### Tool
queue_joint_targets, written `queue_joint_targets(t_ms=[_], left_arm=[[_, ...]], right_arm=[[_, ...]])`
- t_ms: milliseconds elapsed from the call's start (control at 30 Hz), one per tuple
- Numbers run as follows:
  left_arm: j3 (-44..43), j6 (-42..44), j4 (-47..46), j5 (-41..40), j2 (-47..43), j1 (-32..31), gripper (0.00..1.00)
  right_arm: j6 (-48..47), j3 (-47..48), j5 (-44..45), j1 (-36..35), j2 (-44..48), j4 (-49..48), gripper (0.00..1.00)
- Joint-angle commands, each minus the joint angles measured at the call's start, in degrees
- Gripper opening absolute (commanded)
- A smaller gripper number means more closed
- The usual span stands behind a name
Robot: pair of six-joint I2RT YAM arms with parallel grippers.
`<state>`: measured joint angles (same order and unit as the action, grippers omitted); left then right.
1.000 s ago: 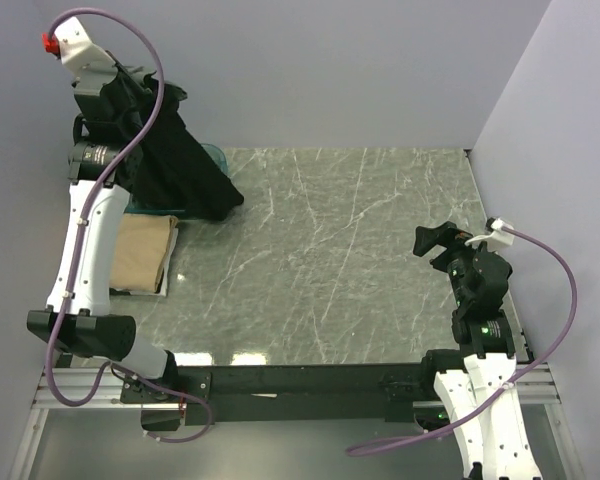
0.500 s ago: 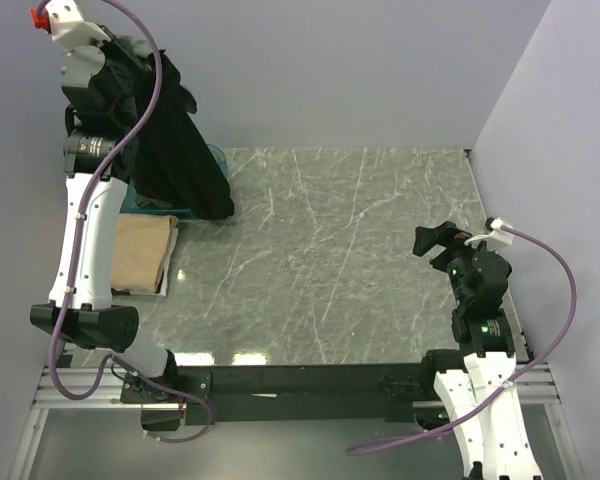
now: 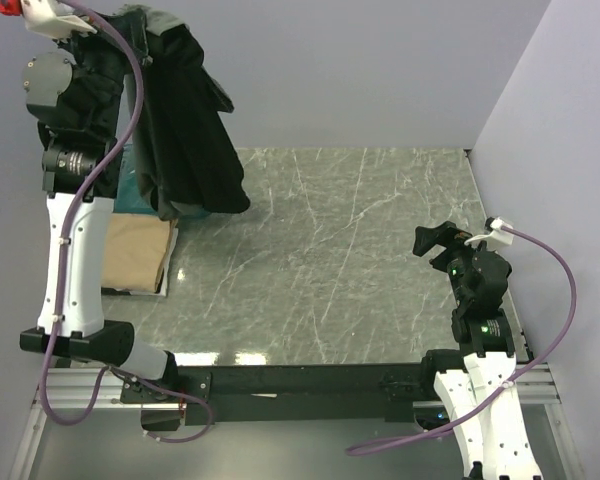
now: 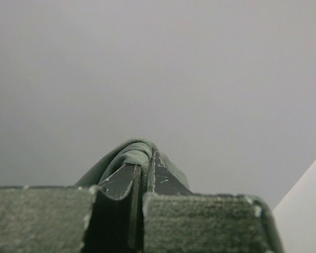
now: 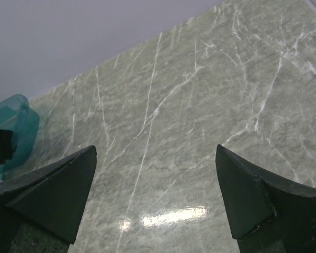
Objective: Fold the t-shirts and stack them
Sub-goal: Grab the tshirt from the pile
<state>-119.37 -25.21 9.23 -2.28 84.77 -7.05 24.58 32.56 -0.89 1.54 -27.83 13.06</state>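
The left gripper lowers toward the teal tub (image 3: 134, 192) next and brings the t-shirt's pinched fold down over the tub.
My left gripper (image 3: 140, 18) is raised high at the far left and shut on a dark t-shirt (image 3: 190, 130). The shirt hangs down in a long drape, its lower edge near the table. In the top view it looks black, with grey-olive at the grip. In the left wrist view the gripper (image 4: 147, 158) pinches a grey-olive fold (image 4: 129, 155). I cannot tell whether one shirt or two hang there. A folded tan-beige t-shirt (image 3: 135, 255) lies at the table's left edge. My right gripper (image 3: 435, 240) (image 5: 155, 195) is open and empty above the right side of the table.
A translucent teal tub (image 3: 130, 192) stands at the far left behind the hanging cloth, and also shows in the right wrist view (image 5: 13, 132). The marble table (image 3: 350, 250) is walled at the back and right. The left arm (image 3: 75, 250) stands over the tan shirt.
My left gripper has risen higher and lifted the dark shirt further up, so its lower edge swung slightly right. The right arm has not moved.
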Motion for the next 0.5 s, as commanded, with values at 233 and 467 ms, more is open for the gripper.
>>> queue_joint_targets(t_ms=[233,467], left_arm=[[-6.6,7.9,-6.5,-15.5,3.9,-0.2,0.01],[-12.5,11.8,-5.7,-18.7,14.3,0.3,0.01]], right_arm=[[-0.3,0.2,0.8,0.2,-0.1,-1.9,1.0],[-0.5,0.5,2.3,0.2,-2.1,-2.2,1.0]])
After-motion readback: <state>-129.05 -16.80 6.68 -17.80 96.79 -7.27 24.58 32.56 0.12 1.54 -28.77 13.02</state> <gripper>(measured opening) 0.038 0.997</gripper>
